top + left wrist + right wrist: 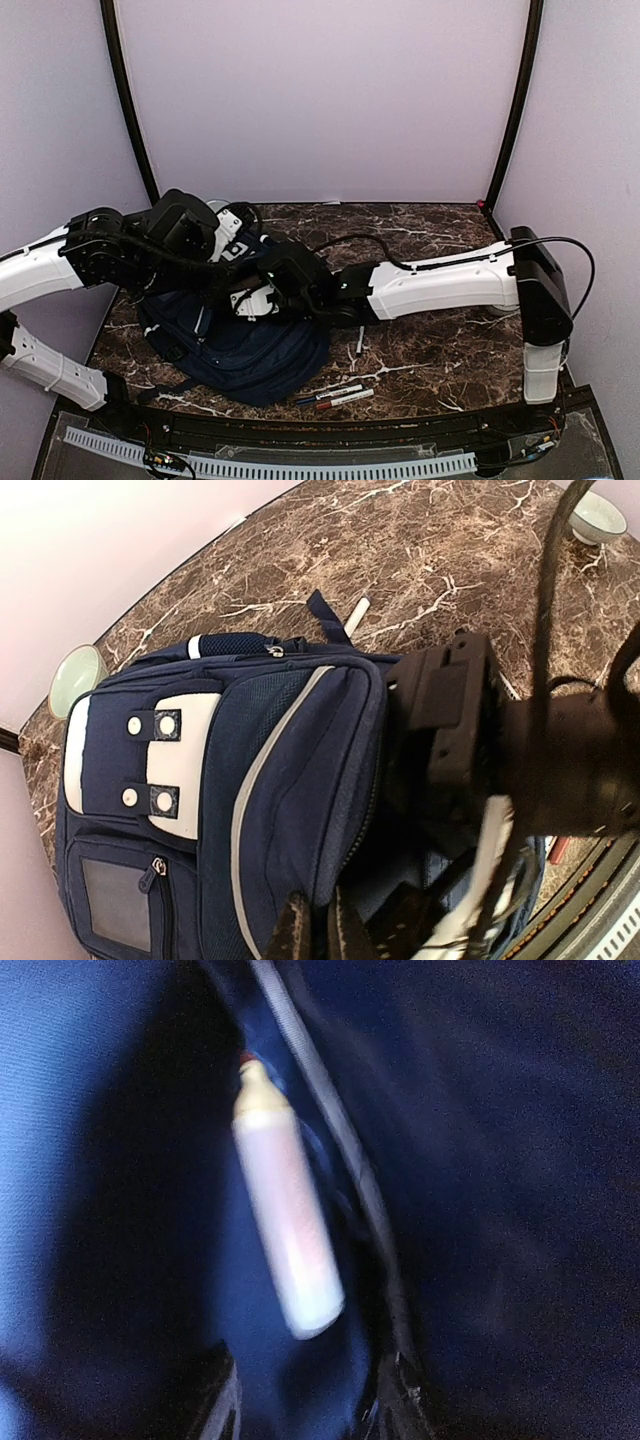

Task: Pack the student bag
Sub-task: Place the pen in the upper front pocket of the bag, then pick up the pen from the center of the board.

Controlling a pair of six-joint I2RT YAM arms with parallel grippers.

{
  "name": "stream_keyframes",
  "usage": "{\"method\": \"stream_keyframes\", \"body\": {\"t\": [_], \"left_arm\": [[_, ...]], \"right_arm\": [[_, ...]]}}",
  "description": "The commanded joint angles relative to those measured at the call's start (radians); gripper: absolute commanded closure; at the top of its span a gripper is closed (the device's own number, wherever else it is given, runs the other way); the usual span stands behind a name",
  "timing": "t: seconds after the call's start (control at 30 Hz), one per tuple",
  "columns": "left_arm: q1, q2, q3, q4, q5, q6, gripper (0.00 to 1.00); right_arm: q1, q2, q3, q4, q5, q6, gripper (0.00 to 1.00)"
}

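My right gripper needs to lift out of the bag (pixel 245 355) next and come back and down onto the front-edge marker nearer the bag (pixel 334 393), because the marker still lies unpacked.
The navy student bag (pixel 245 355) lies flat on the marble table, its main compartment open toward the right. In the left wrist view the student bag (pixel 200 780) shows white patches and a grey stripe. My left gripper (pixel 315 932) is shut on the edge of its front flap, with the fabric pinched between the fingers. My right gripper (pixel 312 1405) is inside the bag and stands open. A white marker with a red tip (pixel 285 1225) lies blurred just beyond its fingertips, free of both fingers, against the blue lining.
Two markers (pixel 340 395) lie near the front edge to the right of the bag, and a white one (pixel 358 340) lies beside it. A pale green bowl (pixel 75 675) stands at the table's back and a white bowl at its right side. My right arm (pixel 470 730) reaches into the opening.
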Motion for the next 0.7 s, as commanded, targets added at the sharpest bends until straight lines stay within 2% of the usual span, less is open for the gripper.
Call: {"method": "stream_keyframes", "body": {"t": [0.0,0.13,0.33,0.5,0.67], "left_arm": [[0.008,-0.021,-0.009,0.117,-0.02,-0.002,1.0],[0.013,0.026,-0.004,0.11,-0.068,-0.007,1.0],[0.021,0.035,-0.024,0.144,-0.059,-0.011,1.0],[0.024,0.031,-0.068,0.174,-0.043,-0.024,1.0],[0.025,0.049,-0.101,0.185,-0.062,-0.04,1.0]], "right_arm": [[0.012,-0.143,0.039,-0.311,-0.226,0.196,0.53],[0.023,-0.231,0.045,-0.538,-0.372,0.279,0.54],[0.024,-0.389,-0.083,-0.682,-0.542,0.391,0.55],[0.023,-0.481,-0.26,-0.694,-0.633,0.455,0.59],[0.009,-0.47,-0.383,-0.622,-0.688,0.543,0.64]]}}
